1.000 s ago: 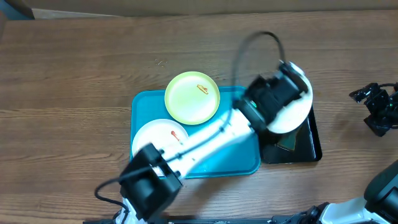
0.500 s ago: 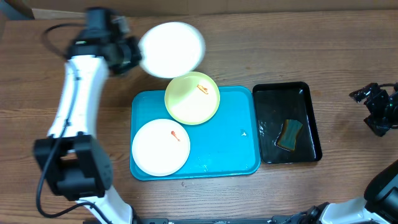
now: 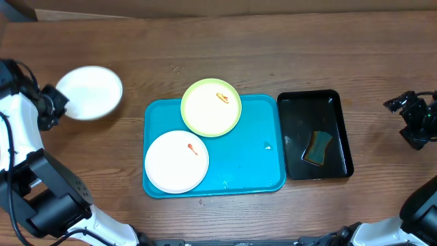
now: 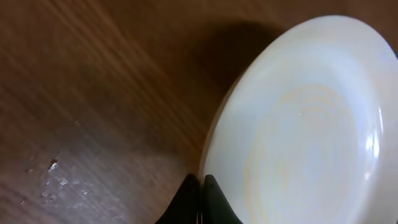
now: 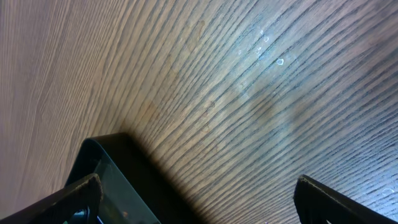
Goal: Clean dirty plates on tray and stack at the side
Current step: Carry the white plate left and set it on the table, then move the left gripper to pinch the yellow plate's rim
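The plate still hangs above the bare wood beside the turquoise tray, so the left gripper will next go down slightly toward the tray and let go of the plate's rim there.
My left gripper is shut on the rim of a clean white plate, which it holds over the bare wood left of the turquoise tray. In the left wrist view the two black fingertips pinch the edge of that plate. On the tray lie a pale yellow-green plate with an orange smear at the back and a white plate with a red smear at the front left. My right gripper waits open at the far right, over bare table.
A black tray right of the turquoise one holds water and a sponge. Its corner shows in the right wrist view. A cardboard box edge lies at the back left.
My left arm has swung the white plate from above the black tray, across the back of the table, to the far left. The right arm has stayed put.
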{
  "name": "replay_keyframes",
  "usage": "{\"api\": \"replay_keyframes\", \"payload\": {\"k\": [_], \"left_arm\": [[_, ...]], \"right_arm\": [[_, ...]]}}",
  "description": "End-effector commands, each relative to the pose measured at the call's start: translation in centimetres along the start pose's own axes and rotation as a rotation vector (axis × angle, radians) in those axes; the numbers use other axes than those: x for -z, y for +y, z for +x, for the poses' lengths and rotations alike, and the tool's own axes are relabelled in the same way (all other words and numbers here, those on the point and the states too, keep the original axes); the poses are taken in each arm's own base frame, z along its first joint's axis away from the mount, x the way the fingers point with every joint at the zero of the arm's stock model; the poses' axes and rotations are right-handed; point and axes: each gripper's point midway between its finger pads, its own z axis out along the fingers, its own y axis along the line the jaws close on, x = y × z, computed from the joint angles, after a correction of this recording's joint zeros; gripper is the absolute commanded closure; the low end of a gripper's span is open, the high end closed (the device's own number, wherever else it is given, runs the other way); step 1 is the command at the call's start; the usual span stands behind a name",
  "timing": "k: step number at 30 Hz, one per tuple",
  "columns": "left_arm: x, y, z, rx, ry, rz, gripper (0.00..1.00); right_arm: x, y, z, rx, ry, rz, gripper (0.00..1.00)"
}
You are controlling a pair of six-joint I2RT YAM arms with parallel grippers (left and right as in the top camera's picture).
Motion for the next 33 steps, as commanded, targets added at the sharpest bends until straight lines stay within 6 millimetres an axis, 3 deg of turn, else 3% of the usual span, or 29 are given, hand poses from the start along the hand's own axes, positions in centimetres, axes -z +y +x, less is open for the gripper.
{"api": "replay_keyframes", "payload": {"k": [1,6,12,14,15,17,21,25,28,31,33], "left_arm": [[-1.3,1.2,1.3,-0.066,0.009,-0.039,0.96],[-3.3,1.4,2.3,-0.078,-0.004,-0.032,0.96],[-3.5,1.0,2.8,-0.085,0.007,-0.019,0.95],[-3.5,0.4,3.0,-0.097,0.017,0.005,0.91],[-3.5,0.2,3.2,-0.101,0.023,0.016,0.81],[-3.5,-0.3,3.5,-0.103,0.038,0.046,0.36],[-2.3,-3.2,3.8,-0.15,0.073,0.201,0.27],[0.6,-7.1,3.5,-0.183,0.097,0.329,0.3],[2.4,-9.8,4.5,-0.241,0.127,0.361,0.31],[3.1,-12.8,7.1,-0.324,0.173,0.38,0.32],[3.2,-14.7,9.5,-0.383,0.214,0.383,0.42]], "right_arm": [[0.7,0.7,-0.9,0.017,-0.028,-0.017,0.0],[0.7,0.7,-0.9,0.017,-0.028,-0.017,0.0],[0.7,0.7,-0.9,0.017,-0.028,-0.016,0.0],[0.7,0.7,-0.9,0.017,-0.028,-0.017,0.0],[0.7,0.7,-0.9,0.017,-0.028,-0.017,0.0],[0.7,0.7,-0.9,0.017,-0.028,-0.017,0.0],[0.7,0.7,-0.9,0.017,-0.028,-0.017,0.0],[0.7,0.7,-0.9,0.017,-0.028,-0.016,0.0],[0.7,0.7,-0.9,0.017,-0.028,-0.017,0.0],[0.7,0.7,-0.9,0.017,-0.028,-0.017,0.0],[0.7,0.7,-0.9,0.017,-0.028,-0.017,0.0]]}}
